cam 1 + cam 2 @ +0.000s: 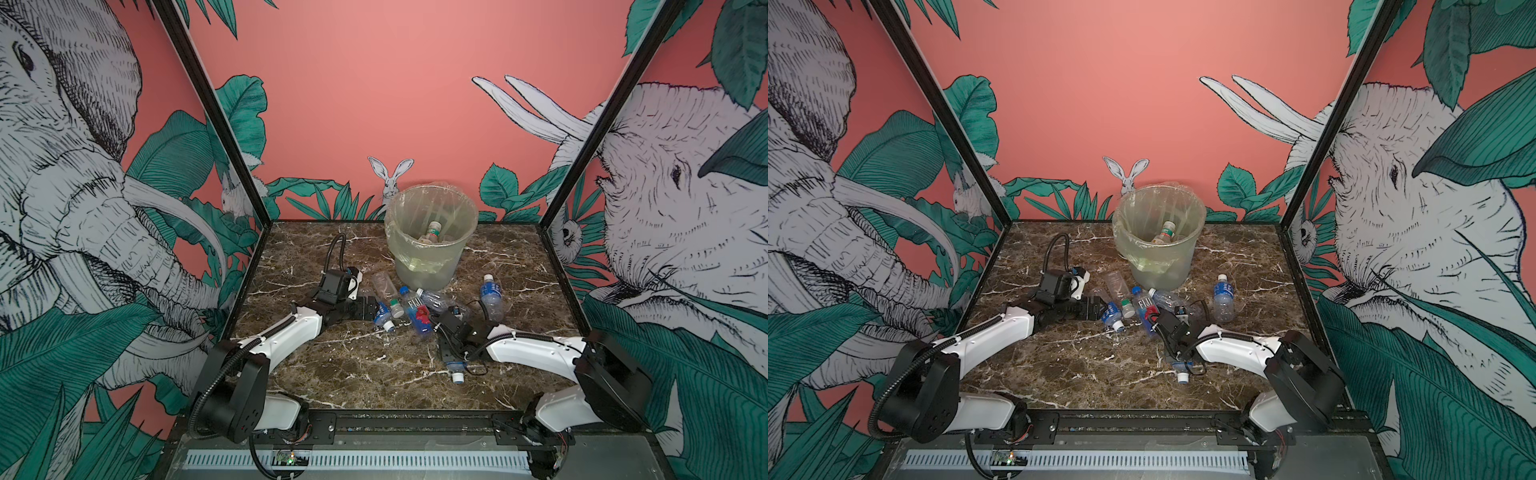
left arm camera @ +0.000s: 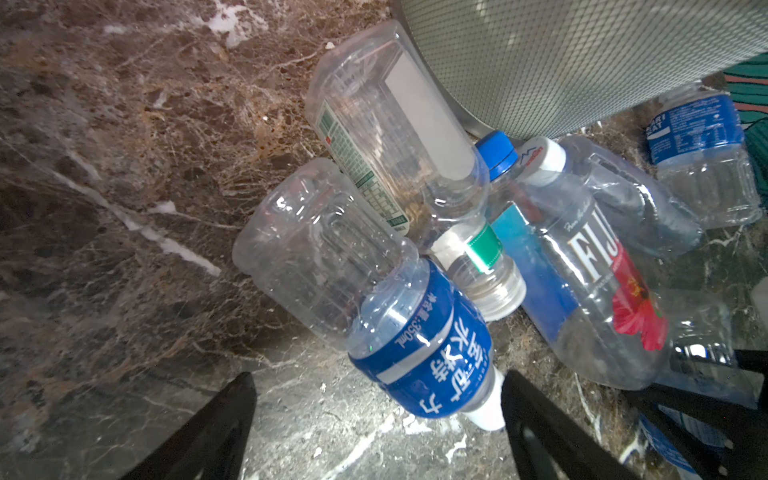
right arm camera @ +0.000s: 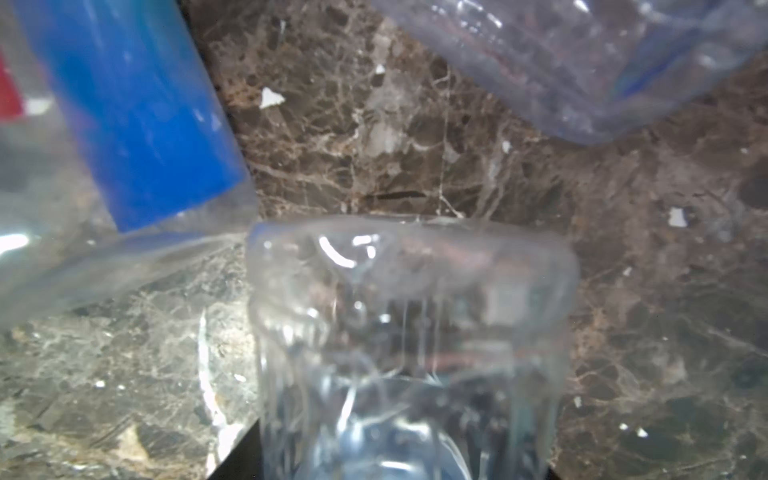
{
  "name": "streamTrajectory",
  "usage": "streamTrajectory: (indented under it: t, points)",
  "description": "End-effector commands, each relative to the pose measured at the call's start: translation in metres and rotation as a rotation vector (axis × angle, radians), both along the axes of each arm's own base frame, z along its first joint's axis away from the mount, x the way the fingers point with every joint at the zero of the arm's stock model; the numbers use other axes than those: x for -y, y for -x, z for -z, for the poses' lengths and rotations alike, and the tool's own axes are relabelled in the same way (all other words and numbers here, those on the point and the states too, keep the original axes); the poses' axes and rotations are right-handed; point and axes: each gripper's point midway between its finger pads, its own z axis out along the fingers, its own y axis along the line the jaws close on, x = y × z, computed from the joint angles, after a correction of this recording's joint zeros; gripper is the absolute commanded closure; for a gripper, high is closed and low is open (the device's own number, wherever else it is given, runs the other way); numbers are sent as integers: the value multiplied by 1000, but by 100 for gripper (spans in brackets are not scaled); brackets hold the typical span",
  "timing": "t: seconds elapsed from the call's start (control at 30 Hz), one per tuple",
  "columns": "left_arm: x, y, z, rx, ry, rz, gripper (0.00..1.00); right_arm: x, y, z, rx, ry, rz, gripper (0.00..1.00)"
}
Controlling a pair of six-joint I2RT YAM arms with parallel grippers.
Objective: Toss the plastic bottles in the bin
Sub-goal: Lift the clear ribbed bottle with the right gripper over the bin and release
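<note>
My right gripper rises with the clear bottle (image 1: 456, 369) next, as the bin's rim stands above the tabletop. It then carries outward over the bin's opening (image 1: 431, 214) and releases the bottle.
The bin (image 1: 428, 266) (image 1: 1163, 270) stands at the back of the marble table and holds a bottle (image 1: 434, 230). Several plastic bottles lie in front of it. Among them are a blue-labelled one with a white cap (image 2: 419, 357) (image 1: 381, 318), a clear one (image 2: 395, 137) and a Fiji bottle (image 2: 590, 282) (image 1: 413, 309). My left gripper (image 2: 374, 436) (image 1: 379, 312) is open, with the blue-labelled bottle's cap end between its fingers. My right gripper (image 3: 392, 465) (image 1: 451, 359) points down at the table. Its jaws press both sides of a clear bottle (image 3: 407, 332) (image 1: 456, 369).
A crushed bottle (image 1: 432, 297) lies beside the Fiji bottle. A blue-labelled bottle (image 1: 491, 295) sits apart on the right, near the bin. Black frame posts and patterned walls close in three sides of the table (image 1: 353, 374).
</note>
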Motion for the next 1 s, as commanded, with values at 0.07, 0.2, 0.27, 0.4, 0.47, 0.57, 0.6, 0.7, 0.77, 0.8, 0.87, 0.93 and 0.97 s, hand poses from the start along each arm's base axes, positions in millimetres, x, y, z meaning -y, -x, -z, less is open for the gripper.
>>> streamTrajectory:
  t: [0.07, 0.2, 0.27, 0.4, 0.47, 0.57, 0.6, 0.7, 0.77, 0.8, 0.87, 0.93, 0.97]
  points:
    - [4, 4, 3, -4, -1, 21, 8, 2, 0, -21, 116, -29, -23, 58]
    - [5, 3, 2, -5, -2, 24, 8, -1, -1, -41, 206, -67, -67, 59]
    - [6, 4, 3, -6, -4, 24, 7, -3, -1, -53, 254, -71, -93, 59]
    - [7, 3, 2, -3, -10, 21, 8, -8, -2, -78, 357, -115, -132, 61]
    - [5, 2, 1, 1, -16, 14, 8, -8, -4, -89, 400, -138, -138, 62]
    - [5, 1, -1, 3, -16, 12, 7, -8, -5, -104, 455, -166, -149, 63]
    - [6, 1, -1, 5, -16, 13, 8, -9, -5, -111, 475, -176, -154, 63]
    - [5, 0, -3, 8, -20, 14, 7, -8, -7, -129, 529, -193, -165, 63]
    - [5, -1, -4, 12, -24, 12, 8, -8, -9, -143, 563, -202, -171, 63]
    - [5, -1, -4, 13, -25, 14, 7, -8, -10, -151, 582, -207, -172, 63]
    - [5, -2, -4, 13, -28, 15, 7, -8, -11, -168, 622, -217, -179, 63]
    - [5, -2, -5, 15, -27, 15, 8, -7, -13, -185, 664, -225, -184, 63]
    - [5, -3, -5, 15, -27, 14, 8, -7, -14, -192, 682, -228, -188, 63]
